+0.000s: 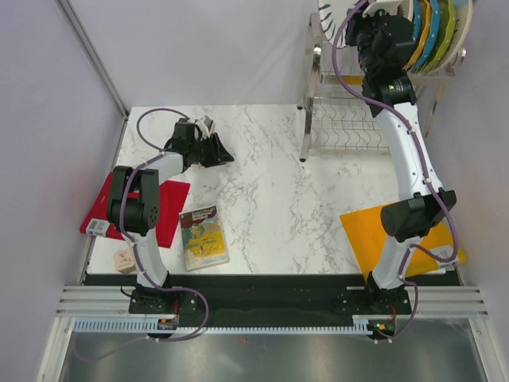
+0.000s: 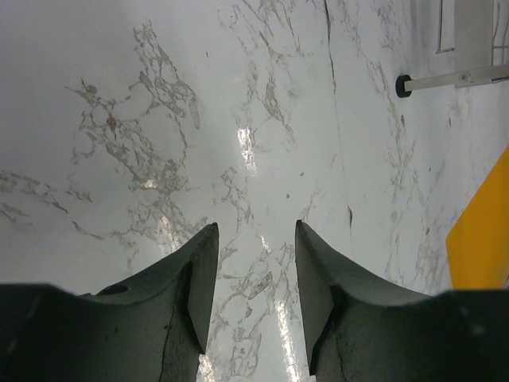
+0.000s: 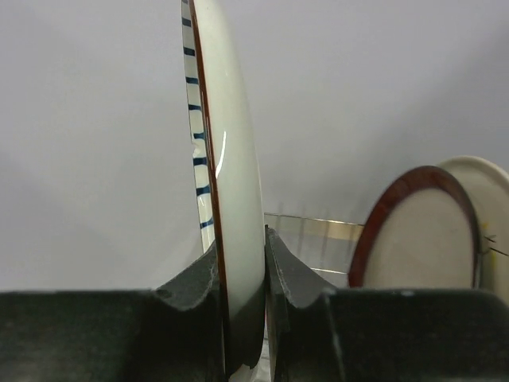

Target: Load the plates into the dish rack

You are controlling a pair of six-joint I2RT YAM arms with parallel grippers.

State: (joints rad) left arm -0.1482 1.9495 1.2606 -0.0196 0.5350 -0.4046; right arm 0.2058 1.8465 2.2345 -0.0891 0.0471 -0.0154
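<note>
The right gripper turns and lowers the striped plate toward the maroon-rimmed beige plate (image 1: 407, 10) (image 3: 420, 230) on the rack's top shelf next, since a gap still parts them.
The steel wire dish rack (image 1: 350, 119) stands at the back right. My right gripper (image 1: 374, 28) is up at its top shelf, shut on the rim of an upright white plate with dark blue stripes (image 1: 338, 14). The right wrist view shows this plate (image 3: 238, 183) edge-on between the pads of the right gripper (image 3: 244, 278). The maroon-rimmed beige plate (image 3: 421, 239) and a cream plate (image 3: 495, 199) stand to its right. A teal plate (image 1: 433, 36) and a green-edged plate (image 1: 448, 30) also stand in the rack. My left gripper (image 1: 215, 151) is open and empty over the marble (image 2: 254, 263).
A red board (image 1: 135, 211) lies at the left edge and an orange board (image 1: 382, 239) at the right, also in the left wrist view (image 2: 485, 231). A picture book (image 1: 203, 236) and a small wooden block (image 1: 123, 260) lie near the front left. A rack foot (image 2: 404, 85) shows ahead.
</note>
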